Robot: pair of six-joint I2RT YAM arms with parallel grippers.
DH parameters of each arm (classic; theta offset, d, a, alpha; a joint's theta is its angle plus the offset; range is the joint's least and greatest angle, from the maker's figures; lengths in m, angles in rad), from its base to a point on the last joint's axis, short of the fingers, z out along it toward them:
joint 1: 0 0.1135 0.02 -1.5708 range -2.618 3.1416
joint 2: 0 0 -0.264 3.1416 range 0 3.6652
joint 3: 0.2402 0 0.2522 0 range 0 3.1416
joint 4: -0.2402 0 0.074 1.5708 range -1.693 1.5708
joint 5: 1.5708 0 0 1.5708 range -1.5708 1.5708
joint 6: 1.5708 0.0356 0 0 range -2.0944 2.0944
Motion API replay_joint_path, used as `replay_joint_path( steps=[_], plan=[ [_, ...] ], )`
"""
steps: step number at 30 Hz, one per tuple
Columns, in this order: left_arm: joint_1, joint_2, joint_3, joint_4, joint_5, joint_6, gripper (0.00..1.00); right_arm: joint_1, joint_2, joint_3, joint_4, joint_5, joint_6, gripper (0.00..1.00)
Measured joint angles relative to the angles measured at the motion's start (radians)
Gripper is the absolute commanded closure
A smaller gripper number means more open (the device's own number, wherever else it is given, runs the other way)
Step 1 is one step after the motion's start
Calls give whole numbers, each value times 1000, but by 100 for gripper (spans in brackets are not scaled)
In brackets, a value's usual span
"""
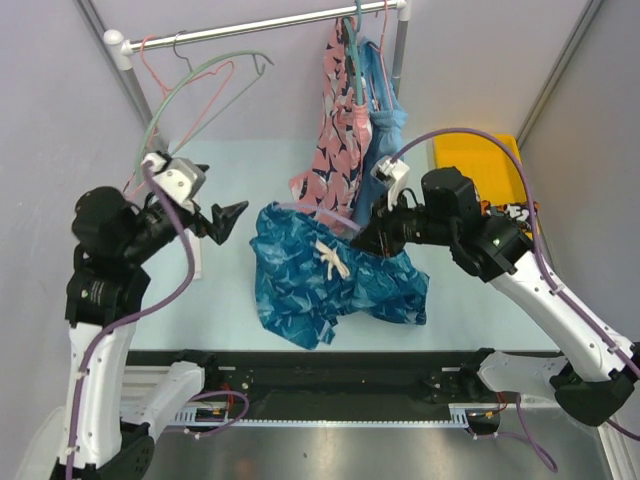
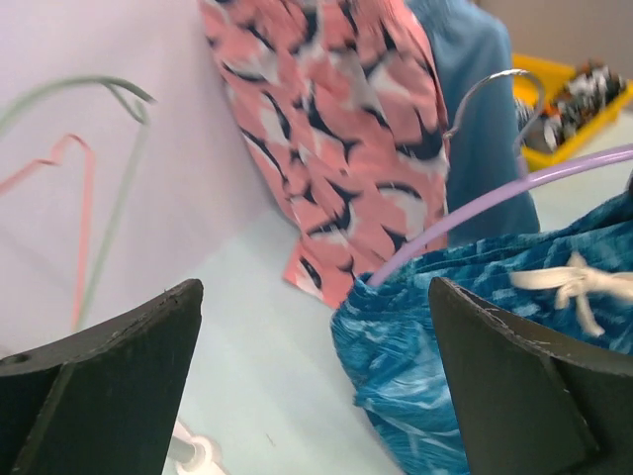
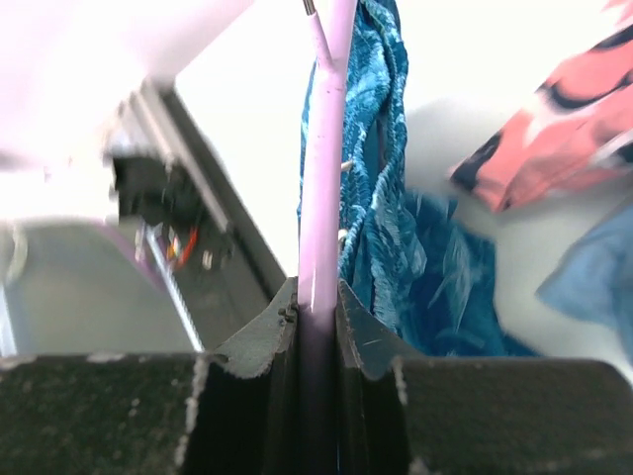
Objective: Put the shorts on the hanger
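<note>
My right gripper lifts the hanger up and outward next. It then hooks the hanger onto the bar (image 1: 323, 16) beside the pink patterned garment and releases, because that stretch of the bar is free.
The shorts (image 1: 330, 275), deep blue and teal with a white drawstring (image 1: 331, 258), hang bunched over the pale table (image 1: 200, 310). The lilac hanger (image 1: 325, 214) runs into their top edge. My right gripper (image 1: 366, 238) is shut on the hanger's lilac bar (image 3: 322, 188), and the shorts (image 3: 381, 198) drape just beyond its jaws (image 3: 316, 297). My left gripper (image 1: 230, 220) stands wide open to the left of the shorts, holding nothing. In the left wrist view its gap (image 2: 315, 289) frames bare table, with the shorts (image 2: 445, 346) and hanger bar (image 2: 495, 198) at the right.
A rail (image 1: 260, 27) crosses the back, with a green hanger (image 1: 200, 85) and a pink hanger (image 1: 150, 62) at its left end. A pink patterned garment (image 1: 340, 130) and a light-blue garment (image 1: 385, 110) hang at its right end. A yellow bin (image 1: 480, 155) sits at the far right.
</note>
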Motion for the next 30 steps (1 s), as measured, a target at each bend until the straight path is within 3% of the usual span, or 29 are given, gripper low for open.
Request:
replay_joint_path(
  steps=[7, 19, 30],
  plan=[
    [1, -68, 0, 128, -95, -106, 0, 0, 118, 191, 92, 146, 106, 100],
    [4, -71, -18, 137, -140, -121, 0, -26, 404, 579, 171, 380, 226, 100],
    [4, -99, -57, 167, -139, -122, 0, -69, 541, 729, 171, 500, 270, 100]
  ],
)
